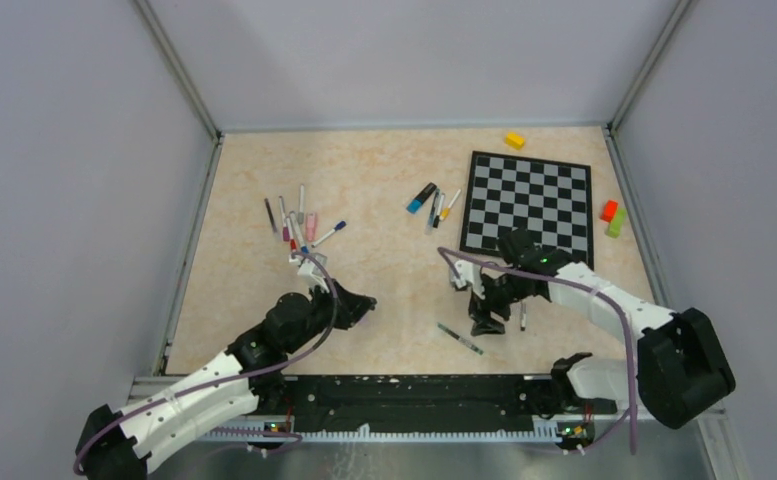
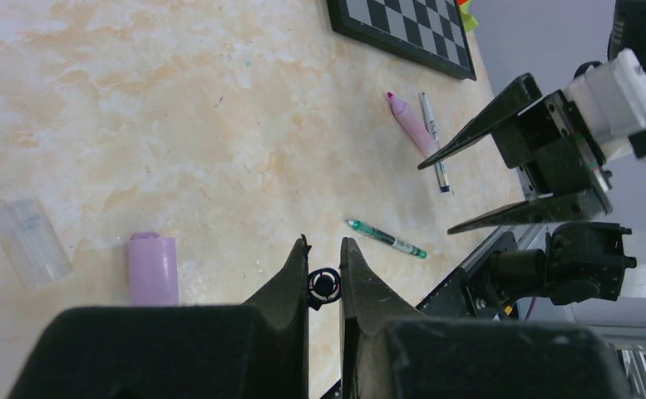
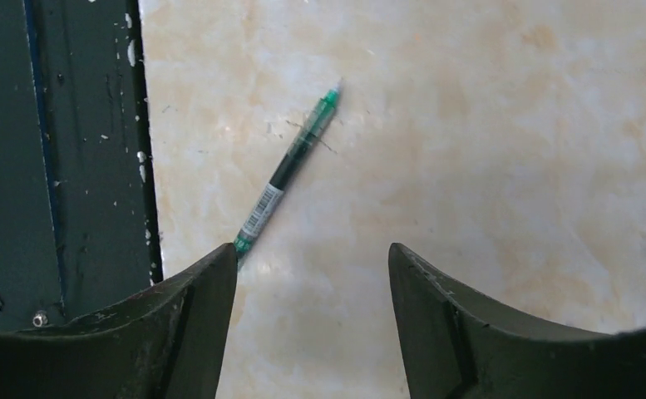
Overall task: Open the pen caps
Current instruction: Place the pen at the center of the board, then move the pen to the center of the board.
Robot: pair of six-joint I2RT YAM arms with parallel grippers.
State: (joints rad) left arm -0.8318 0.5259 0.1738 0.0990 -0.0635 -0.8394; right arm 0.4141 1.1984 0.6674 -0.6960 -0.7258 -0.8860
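Note:
The bare tabletop beside the lilac cap is below my left gripper. My left gripper will tilt downward and lower to that spot to let go of the navy cap (image 2: 324, 285).
My left gripper (image 2: 324, 266) is shut on a small dark navy pen cap (image 2: 324, 285), seen end-on between the fingertips, well above the table. In the top view the left gripper (image 1: 362, 305) sits left of centre. A lilac cap (image 2: 153, 268) and a clear cap (image 2: 27, 241) lie loose to its left. My right gripper (image 3: 311, 258) is open and empty, low over the table. A green pen (image 3: 290, 162) lies just beyond its left fingertip (image 3: 219, 259) and shows in the top view (image 1: 461, 338). The right gripper (image 1: 476, 305) stands near the table's middle front.
A cluster of pens and caps (image 1: 299, 225) lies at the left, another (image 1: 434, 205) beside the chessboard (image 1: 529, 200). A pink pen (image 2: 411, 125) and a white pen (image 2: 434, 141) lie by the right gripper. A yellow block (image 1: 514, 140) and red and green blocks (image 1: 612, 215) sit by the board.

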